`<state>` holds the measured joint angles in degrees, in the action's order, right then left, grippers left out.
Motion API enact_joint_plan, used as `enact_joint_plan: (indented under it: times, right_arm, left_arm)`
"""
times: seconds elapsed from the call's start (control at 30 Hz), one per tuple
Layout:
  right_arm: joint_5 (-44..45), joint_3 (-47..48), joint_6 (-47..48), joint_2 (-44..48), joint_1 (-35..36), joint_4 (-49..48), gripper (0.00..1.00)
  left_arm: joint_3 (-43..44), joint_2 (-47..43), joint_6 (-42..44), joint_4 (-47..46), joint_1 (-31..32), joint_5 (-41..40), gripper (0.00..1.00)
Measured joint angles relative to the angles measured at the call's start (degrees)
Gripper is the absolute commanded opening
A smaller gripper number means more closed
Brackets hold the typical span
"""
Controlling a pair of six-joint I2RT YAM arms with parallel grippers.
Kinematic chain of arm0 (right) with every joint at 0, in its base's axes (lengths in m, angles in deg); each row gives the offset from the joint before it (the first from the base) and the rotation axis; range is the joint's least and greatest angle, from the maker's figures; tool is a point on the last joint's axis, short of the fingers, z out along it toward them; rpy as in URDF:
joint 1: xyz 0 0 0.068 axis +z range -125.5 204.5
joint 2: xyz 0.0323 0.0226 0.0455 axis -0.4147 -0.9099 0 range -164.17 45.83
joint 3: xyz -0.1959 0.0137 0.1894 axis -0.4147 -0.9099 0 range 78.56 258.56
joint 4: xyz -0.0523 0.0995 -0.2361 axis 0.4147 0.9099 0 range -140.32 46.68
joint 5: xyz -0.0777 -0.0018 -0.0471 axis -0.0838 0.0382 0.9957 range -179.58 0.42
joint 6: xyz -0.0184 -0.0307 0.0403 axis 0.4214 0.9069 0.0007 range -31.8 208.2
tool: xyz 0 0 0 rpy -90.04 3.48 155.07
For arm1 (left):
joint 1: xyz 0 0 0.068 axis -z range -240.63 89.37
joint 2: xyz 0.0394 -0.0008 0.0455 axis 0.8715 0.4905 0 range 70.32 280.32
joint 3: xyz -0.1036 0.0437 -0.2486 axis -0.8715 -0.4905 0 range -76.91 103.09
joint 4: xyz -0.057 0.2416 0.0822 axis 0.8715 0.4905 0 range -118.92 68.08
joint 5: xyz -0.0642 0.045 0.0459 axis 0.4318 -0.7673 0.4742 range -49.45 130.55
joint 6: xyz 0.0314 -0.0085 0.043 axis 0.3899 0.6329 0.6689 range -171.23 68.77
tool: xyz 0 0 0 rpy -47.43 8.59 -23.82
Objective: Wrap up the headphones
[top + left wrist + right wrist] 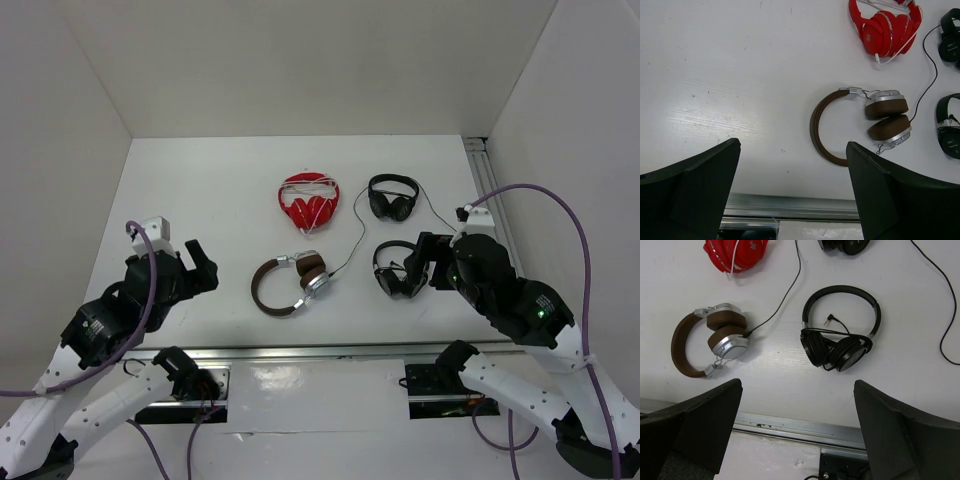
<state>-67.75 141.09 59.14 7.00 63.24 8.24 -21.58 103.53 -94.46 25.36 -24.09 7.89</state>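
Note:
Because the brown headband bows toward my left gripper, I will bring that gripper down and to the right in the top view to close on the headband curve's middle (255, 286) (814, 126).
The headphones (312, 272) lie flat on the white table near its front middle, with the brown headband (816, 125) curving left and the silver cups with brown pads (727, 322) stacked to the right. Their thin dark cable (358, 232) runs loose from the cups toward the back. My left gripper (203, 265) hovers open to the left of them, nothing between its fingers (792, 145). My right gripper (428, 260) hovers open to their right, high above the table near a black pair, and is also empty (797, 384).
A red pair with white cord (310, 200) lies behind the headphones. One black pair (393, 197) sits at the back right, another (398, 270) right by my right gripper. A metal rail (320, 352) lines the near table edge. White walls enclose three sides.

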Motion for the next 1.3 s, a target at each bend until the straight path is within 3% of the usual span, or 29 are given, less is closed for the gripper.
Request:
enact_joint_plan:
  times: [0.47, 0.63, 0.8, 0.9, 0.93, 1.3]
  right_arm:
    - [-0.1, -0.2, 0.2, 2.6, 0.0, 0.0, 1.0]
    - [-1.3, -0.3, 0.5, 1.2, 0.0, -0.6, 1.0]
    - [-3.7, -0.3, 1.0, 0.8, 0.0, -1.5, 1.0]
    - [-5.0, -0.3, 1.5, 0.8, 0.0, -1.6, 1.0]
    - [-5.4, -0.3, 1.6, 0.9, 0.0, -1.7, 1.0]
    - [-7.8, -2.3, 2.9, 1.0, 0.0, -4.1, 1.0]
  left_arm:
    - [-0.7, 1.4, 2.1, -2.1, 0.0, 2.9, 1.0]
    - [1.1, 9.1, -5.9, -1.2, 0.0, 4.3, 1.0]
    - [-9.7, 11.1, -14.8, -6.7, 0.0, 7.6, 0.99]
    - [-15.1, 13.0, -19.0, -9.4, 0.0, 8.2, 0.81]
    - [-16.1, 13.9, -19.9, -10.6, 0.0, 8.5, 0.81]
    - [-20.0, 29.9, -23.0, -26.1, 0.0, 11.2, 1.0]
